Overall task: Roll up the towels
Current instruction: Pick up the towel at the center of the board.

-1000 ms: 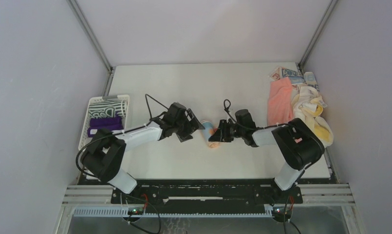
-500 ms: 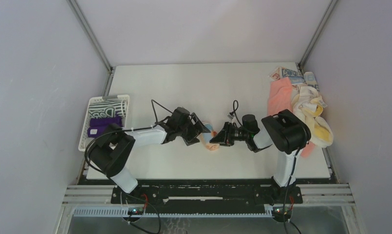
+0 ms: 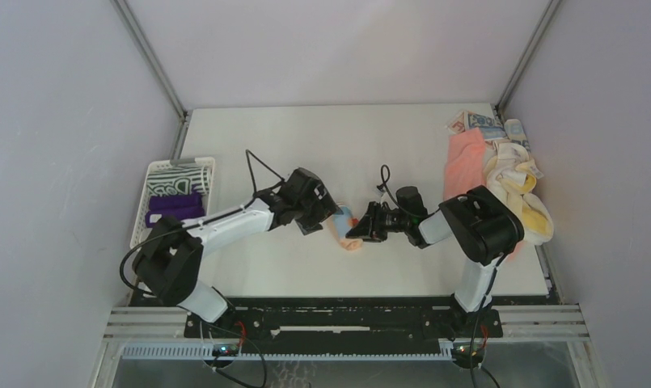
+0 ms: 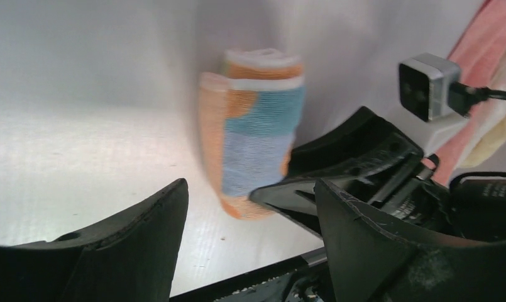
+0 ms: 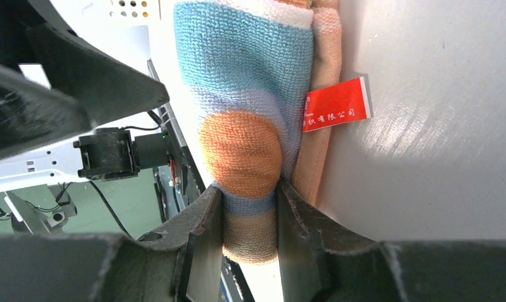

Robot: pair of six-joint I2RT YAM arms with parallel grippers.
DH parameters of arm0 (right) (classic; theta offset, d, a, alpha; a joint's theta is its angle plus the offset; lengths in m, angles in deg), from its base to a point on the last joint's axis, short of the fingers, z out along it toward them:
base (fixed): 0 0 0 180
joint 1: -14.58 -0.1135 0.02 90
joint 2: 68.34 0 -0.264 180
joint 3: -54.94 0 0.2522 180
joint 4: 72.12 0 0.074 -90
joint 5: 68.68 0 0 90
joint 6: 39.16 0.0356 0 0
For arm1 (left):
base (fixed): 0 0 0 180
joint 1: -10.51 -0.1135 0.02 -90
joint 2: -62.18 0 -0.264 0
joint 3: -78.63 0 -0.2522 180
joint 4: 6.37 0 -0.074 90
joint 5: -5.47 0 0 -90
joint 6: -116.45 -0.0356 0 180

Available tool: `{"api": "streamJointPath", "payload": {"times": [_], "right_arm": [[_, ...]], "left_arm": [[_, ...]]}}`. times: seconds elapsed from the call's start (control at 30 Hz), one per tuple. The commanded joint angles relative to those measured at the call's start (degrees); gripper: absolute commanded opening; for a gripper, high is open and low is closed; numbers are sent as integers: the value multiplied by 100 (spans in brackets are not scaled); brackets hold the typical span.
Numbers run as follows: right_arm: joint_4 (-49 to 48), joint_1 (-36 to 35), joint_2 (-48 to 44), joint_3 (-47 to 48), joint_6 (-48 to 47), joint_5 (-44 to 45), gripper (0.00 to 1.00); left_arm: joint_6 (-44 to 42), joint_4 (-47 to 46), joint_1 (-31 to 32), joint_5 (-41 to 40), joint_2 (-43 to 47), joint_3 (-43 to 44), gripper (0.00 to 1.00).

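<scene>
My right gripper is already pinning the towel's near end, so my left gripper will next go down toward the right in the top view, with its fingers on both sides of the rolled towel's blue part.
A light-blue towel with orange patches lies rolled on the white table, mid-centre. It also shows in the left wrist view and the right wrist view, with a red label. My right gripper is shut on the near end of the roll; its jaws pinch the towel from both sides in the right wrist view. My left gripper is open and empty just left of the roll, its jaws wide apart in the left wrist view.
A white slotted basket at the left edge holds a purple roll and a black-and-white striped one. A heap of unrolled towels lies at the right: salmon-pink, cream-yellow, blue-printed.
My left gripper has pulled back a little from the roll, up and left. My right gripper stays clamped on the roll, which has barely shifted.
</scene>
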Motion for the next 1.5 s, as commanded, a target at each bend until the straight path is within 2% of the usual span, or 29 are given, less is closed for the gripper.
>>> {"api": "streamJointPath", "payload": {"times": [0.0, 0.67, 0.93, 1.1, 1.2, 1.3, 1.47], "right_arm": [[1135, -172, 167, -73, -432, 641, 31], [1189, -322, 213, 6, -446, 733, 31], [1259, -383, 196, 55, -493, 754, 31], [1099, -383, 204, 59, -470, 674, 33], [1006, -379, 67, 54, -477, 627, 37], [1190, -400, -456, 59, -628, 644, 41], [2461, -324, -2001, 55, -1277, 1083, 51]], "left_arm": [[-224, 141, 208, -51, -360, 677, 78], [-383, 207, 280, 152, -1690, 1230, 76], [-392, 4, 311, 451, -2176, 1214, 67], [-155, -448, 377, 663, -2344, 897, 56], [-6, -761, 379, 747, -2310, 630, 38], [113, -961, 357, 655, -2153, 392, 19], [171, -985, 234, 595, -1821, 275, 16]]}}
